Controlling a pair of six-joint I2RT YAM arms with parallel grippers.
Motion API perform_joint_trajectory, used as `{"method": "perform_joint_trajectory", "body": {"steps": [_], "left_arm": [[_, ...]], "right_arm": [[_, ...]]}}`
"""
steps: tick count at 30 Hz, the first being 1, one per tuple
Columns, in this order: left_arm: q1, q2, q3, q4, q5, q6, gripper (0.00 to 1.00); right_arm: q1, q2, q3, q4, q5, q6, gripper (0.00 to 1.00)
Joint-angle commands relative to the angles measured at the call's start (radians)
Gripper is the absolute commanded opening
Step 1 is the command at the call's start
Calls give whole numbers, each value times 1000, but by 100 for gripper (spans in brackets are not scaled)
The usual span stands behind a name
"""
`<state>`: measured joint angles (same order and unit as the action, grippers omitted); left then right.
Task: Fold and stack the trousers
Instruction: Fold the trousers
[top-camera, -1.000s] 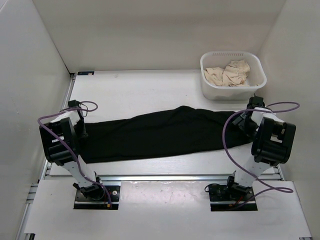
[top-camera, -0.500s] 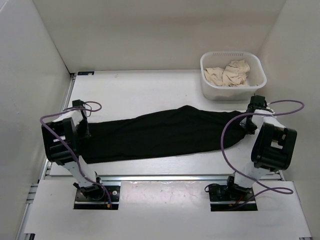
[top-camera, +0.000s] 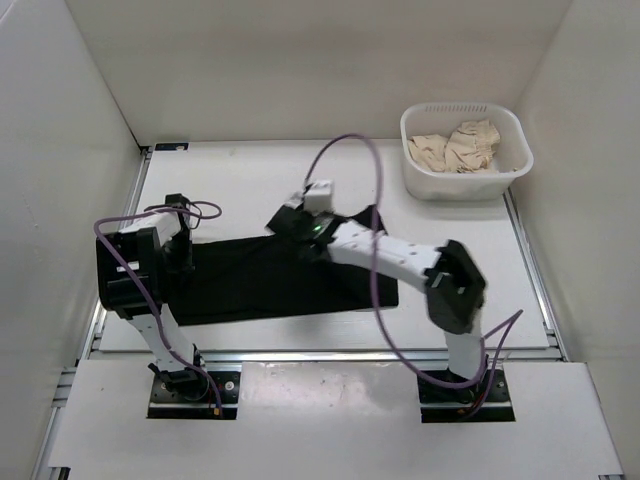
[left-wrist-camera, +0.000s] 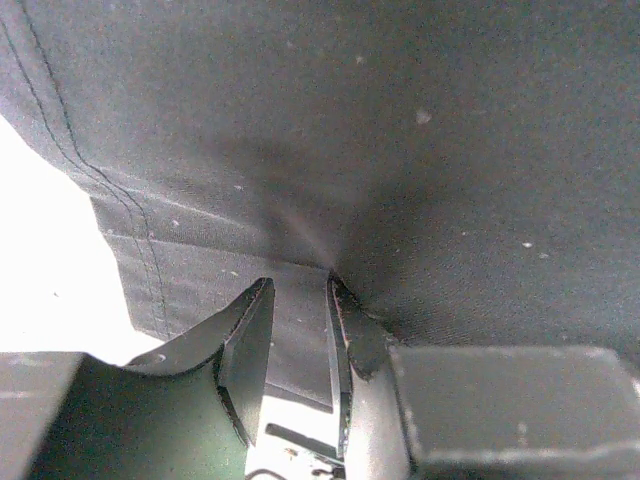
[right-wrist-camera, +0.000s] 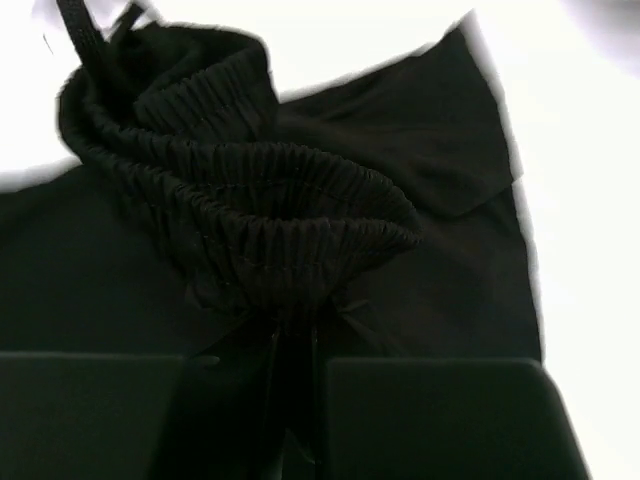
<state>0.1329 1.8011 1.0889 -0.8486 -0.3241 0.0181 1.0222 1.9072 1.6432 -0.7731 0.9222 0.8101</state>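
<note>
I will next lower my right gripper to the left in the top view and release the waistband onto the flat lower layer (top-camera: 236, 266), below it toward my left gripper.
The black trousers (top-camera: 260, 285) lie folded in half on the left and middle of the table. My right gripper (top-camera: 297, 226) reaches far left across them. It is shut on the gathered elastic waistband (right-wrist-camera: 250, 200), which hangs bunched from my right gripper (right-wrist-camera: 295, 345) above the lower layer of the trousers (right-wrist-camera: 440, 290). My left gripper (top-camera: 182, 252) sits at the left end of the cloth. In the left wrist view my left gripper (left-wrist-camera: 300, 325) has its fingers apart over the trousers (left-wrist-camera: 400, 150), with no cloth gripped between them.
A white basket (top-camera: 450, 188) holding beige cloths (top-camera: 455, 148) stands at the back right. The white table (top-camera: 250, 180) is walled on the left, back and right. The right arm's purple cable (top-camera: 370, 170) arcs over the middle.
My right gripper shut on the waistband at the right end and swept it left over the trousers, halving their length. The left gripper shifted slightly right, not holding the cloth.
</note>
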Motion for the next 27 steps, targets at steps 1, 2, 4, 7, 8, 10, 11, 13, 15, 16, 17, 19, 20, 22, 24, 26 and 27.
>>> {"method": "perform_joint_trajectory", "body": {"steps": [1, 2, 4, 7, 8, 10, 11, 13, 15, 16, 17, 19, 20, 22, 24, 26, 27], "left_arm": [[-13, 29, 28, 52, 36, -18, 40], [-13, 40, 40, 42, 36, -18, 40], [-13, 40, 52, 42, 36, -18, 40], [-22, 40, 72, 31, 36, -18, 40], [-22, 49, 72, 31, 36, -18, 40], [-22, 49, 81, 22, 36, -18, 40], [-22, 49, 82, 22, 36, -18, 40], [-22, 49, 82, 22, 36, -18, 40], [-22, 40, 82, 22, 36, -18, 40], [-22, 31, 69, 22, 36, -18, 40], [-22, 30, 69, 22, 36, -18, 40], [-22, 20, 60, 22, 36, -18, 40], [-13, 11, 60, 22, 36, -18, 40], [-13, 1, 51, 22, 27, -18, 42], [-13, 1, 51, 13, 17, -18, 44], [-13, -8, 69, 3, 8, -18, 47], [-4, -8, 69, -7, 8, -18, 47]], "right_arm": [[61, 104, 104, -112, 77, 97, 0], [70, 140, 116, -94, 64, 77, 0], [82, 182, 135, -51, 8, 37, 0], [105, 204, 161, -20, -51, -15, 0], [105, 216, 170, -20, -62, -56, 0], [119, 216, 170, 21, -91, -103, 2], [128, 204, 140, 41, -117, -165, 16], [128, 179, 129, 105, -260, -254, 45], [157, 159, 162, 127, -408, -438, 66], [177, 126, 177, 147, -463, -503, 68], [232, 104, 191, 159, -488, -561, 70], [285, 31, 201, 199, -506, -724, 76], [298, 12, 201, 215, -554, -758, 76], [288, -36, 201, 215, -627, -758, 76], [277, -89, 158, 225, -628, -758, 72], [263, -123, 74, 262, -600, -770, 72], [254, -144, 46, 271, -577, -758, 72]]}}
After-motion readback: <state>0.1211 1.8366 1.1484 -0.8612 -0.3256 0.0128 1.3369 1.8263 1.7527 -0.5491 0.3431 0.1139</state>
